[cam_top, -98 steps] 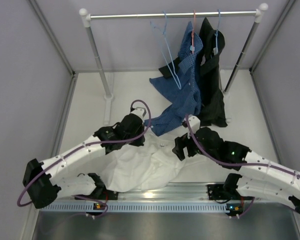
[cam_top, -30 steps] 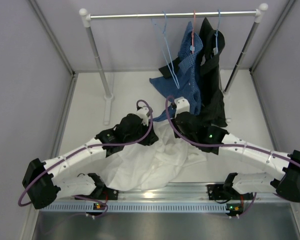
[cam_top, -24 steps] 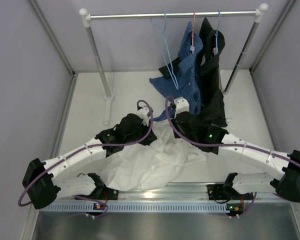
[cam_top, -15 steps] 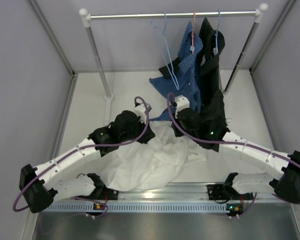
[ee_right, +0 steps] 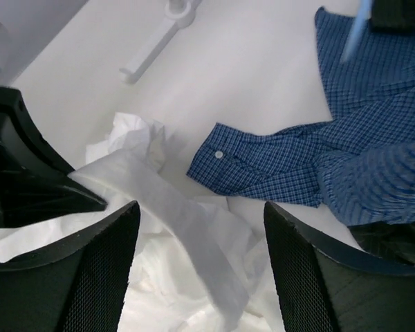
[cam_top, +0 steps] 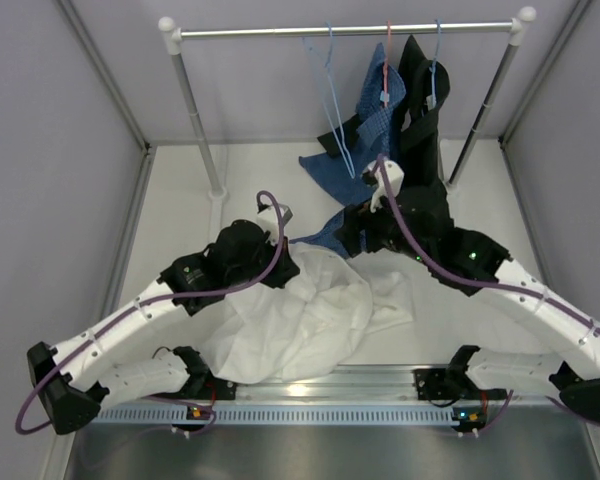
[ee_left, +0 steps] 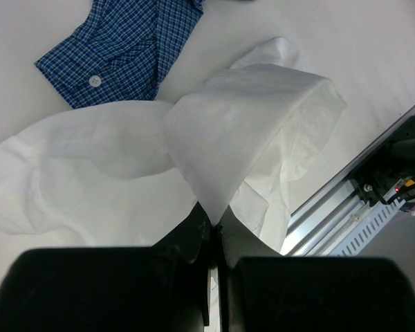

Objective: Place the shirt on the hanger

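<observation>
My right gripper is above the shirt and should move up and outward to the light-blue hanger's thin wire. It should close there because this hanger is bare on the bar.
The white shirt lies crumpled on the table in front of the arm bases. My left gripper is shut on a fold of the shirt, and the cloth rises in a peak from its pinched tips. My right gripper hangs open above the shirt's far edge, nothing between its fingers; the shirt lies below them. The light-blue hanger hangs bare on the rail, left of the other garments.
A clothes rack with a metal rail stands at the back. A blue checked shirt on a red hanger and a black garment hang from it, the checked sleeve trailing on the table beside the white shirt.
My right gripper has opened, let go of the white shirt and drawn back toward the rack. My left gripper has stayed shut on the shirt and risen, lifting a fold.
</observation>
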You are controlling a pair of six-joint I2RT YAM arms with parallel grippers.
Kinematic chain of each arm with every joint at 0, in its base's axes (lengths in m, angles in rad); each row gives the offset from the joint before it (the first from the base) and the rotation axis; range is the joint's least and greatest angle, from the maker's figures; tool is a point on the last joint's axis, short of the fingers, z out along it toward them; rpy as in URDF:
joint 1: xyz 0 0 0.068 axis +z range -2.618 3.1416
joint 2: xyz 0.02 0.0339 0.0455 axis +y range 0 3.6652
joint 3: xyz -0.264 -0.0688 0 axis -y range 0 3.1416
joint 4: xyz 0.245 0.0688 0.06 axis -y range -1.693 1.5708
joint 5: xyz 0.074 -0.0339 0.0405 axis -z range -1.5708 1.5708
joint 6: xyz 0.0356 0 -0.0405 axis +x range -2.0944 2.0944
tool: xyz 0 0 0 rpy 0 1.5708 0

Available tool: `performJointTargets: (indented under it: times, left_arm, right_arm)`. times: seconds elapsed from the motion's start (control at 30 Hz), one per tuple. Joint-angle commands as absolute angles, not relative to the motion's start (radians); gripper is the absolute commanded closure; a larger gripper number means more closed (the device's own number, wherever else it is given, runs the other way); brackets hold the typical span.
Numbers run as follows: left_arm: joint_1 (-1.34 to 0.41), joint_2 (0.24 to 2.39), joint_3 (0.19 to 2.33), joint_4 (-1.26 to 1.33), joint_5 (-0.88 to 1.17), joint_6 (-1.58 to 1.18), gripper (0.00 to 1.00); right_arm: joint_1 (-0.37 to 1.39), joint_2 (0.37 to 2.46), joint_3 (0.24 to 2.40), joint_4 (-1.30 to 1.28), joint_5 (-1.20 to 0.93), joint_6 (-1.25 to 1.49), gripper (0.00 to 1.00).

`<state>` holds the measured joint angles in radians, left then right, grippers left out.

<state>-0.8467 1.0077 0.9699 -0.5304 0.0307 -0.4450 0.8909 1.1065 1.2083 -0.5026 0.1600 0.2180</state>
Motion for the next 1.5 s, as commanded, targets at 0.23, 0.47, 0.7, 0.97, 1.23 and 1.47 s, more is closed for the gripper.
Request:
performJointTargets:
  times: [0.23,0.47,0.7,0.97,1.23,1.47]
  left_arm:
    - [-0.845,1.032,0.988,-0.569,-0.063,-0.44,1.0]
    - [-0.845,1.009,0.997,-0.641,-0.094,-0.405,1.0]
    - [-0.845,0.97,0.98,-0.681,-0.132,-0.361,1.0]
    - [-0.847,0.945,0.942,-0.678,-0.14,-0.365,1.0]
    - [-0.845,0.931,0.922,-0.664,-0.127,-0.362,1.0]
    - [-0.845,0.939,0.908,-0.657,-0.114,-0.362,1.0]
  right_arm:
    - [0.69,1.299,1.736,-0.715,0.15,0.098,0.29]
    - [0.62,1.558,2.028,-0.775,0.14,0.031,0.34]
    - [0.601,1.716,2.152,-0.795,0.13,0.021,0.42]
    - [0.603,1.784,2.151,-0.795,0.169,0.017,0.69]
    - [0.603,1.77,2.148,-0.795,0.166,0.026,0.76]
    - [0.603,1.769,2.149,-0.795,0.187,0.023,0.86]
